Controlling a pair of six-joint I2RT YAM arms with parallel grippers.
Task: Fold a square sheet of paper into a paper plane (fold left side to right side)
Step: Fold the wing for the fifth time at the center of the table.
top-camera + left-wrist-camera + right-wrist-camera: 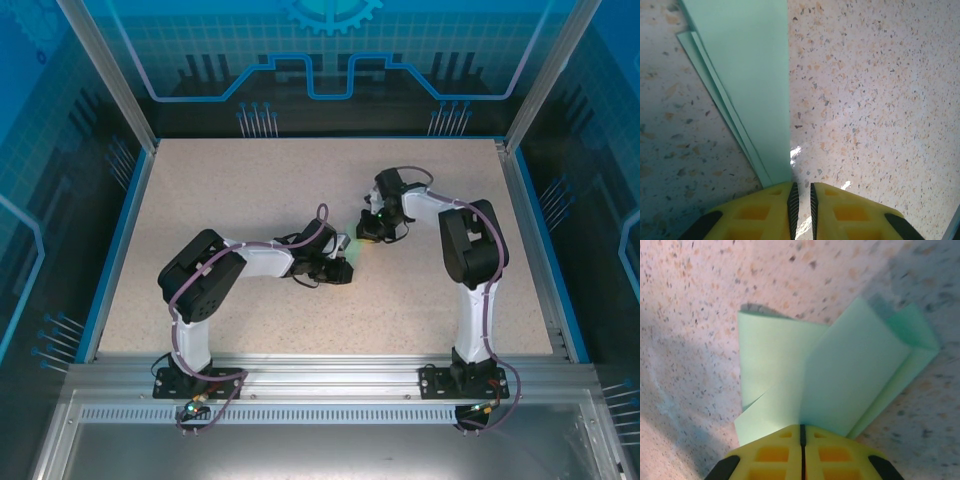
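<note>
My fingers are shut and the paper plane's flaps spread out beyond them, so my right gripper should slide outward along the centre fold to the paper plane's wide far end and release it.
The pale mint-green paper plane (850, 380) lies folded on the speckled table, with flaps spreading from a centre ridge. My right gripper (802, 426) is shut on that ridge toward the far end of the paper. In the left wrist view the paper plane (752, 75) is a narrow layered strip that tapers toward my left gripper (801, 186). Its tip ends under the left finger (775, 202). The left jaws stand a narrow slit apart, with bare table showing between them. From above, a sliver of paper plane (346, 243) shows between the left gripper (340, 268) and the right gripper (372, 232).
The table (250, 190) is speckled beige with a blue raised rim (120, 240). Both arms reach in toward its middle, with the left elbow (200, 275) low on the left and the right elbow (470, 240) on the right. An aluminium rail (320, 375) runs along the near edge.
</note>
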